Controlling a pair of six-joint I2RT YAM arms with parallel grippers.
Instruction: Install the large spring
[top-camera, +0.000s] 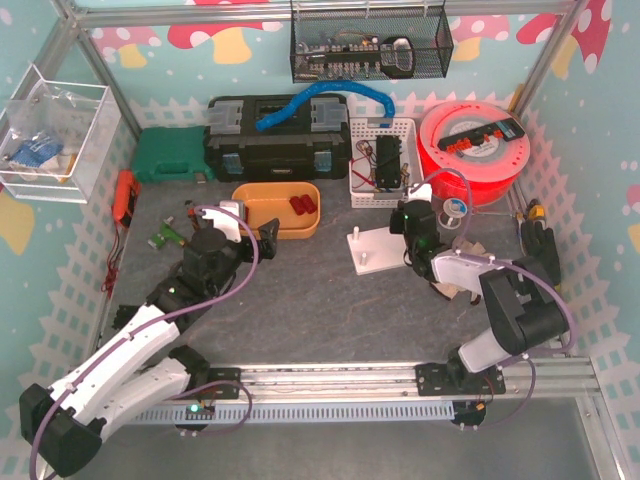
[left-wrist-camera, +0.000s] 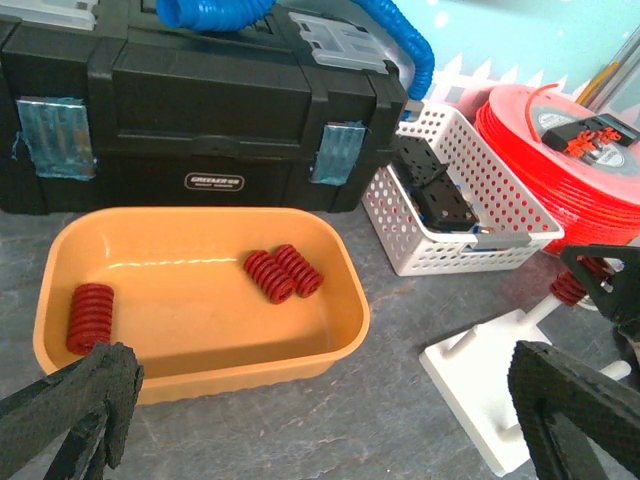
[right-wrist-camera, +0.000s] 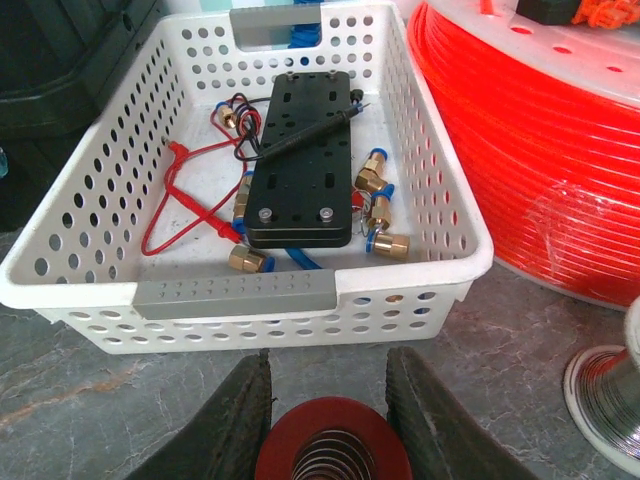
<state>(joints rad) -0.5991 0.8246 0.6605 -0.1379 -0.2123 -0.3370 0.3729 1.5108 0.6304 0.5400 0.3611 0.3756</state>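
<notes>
My right gripper, above the stand's far corner peg, will next slide the large red spring down over it and release it there.
My right gripper (right-wrist-camera: 328, 398) is shut on a large red spring (right-wrist-camera: 335, 415), seen end-on between its fingers. In the top view this gripper (top-camera: 408, 224) hangs over the far right part of the white peg stand (top-camera: 372, 250). In the left wrist view the held spring (left-wrist-camera: 568, 288) sits at a peg of the stand (left-wrist-camera: 480, 370). My left gripper (left-wrist-camera: 320, 420) is open and empty, just in front of the orange tray (left-wrist-camera: 200, 375). The tray holds two red springs side by side (left-wrist-camera: 283, 273) and one at its left (left-wrist-camera: 90, 317).
A white perforated basket (right-wrist-camera: 300, 292) with a black block and cables stands just beyond the right gripper. A red filament spool (right-wrist-camera: 540, 150) is to its right, a small wire reel (right-wrist-camera: 605, 395) beside it. A black toolbox (left-wrist-camera: 200, 130) stands behind the tray.
</notes>
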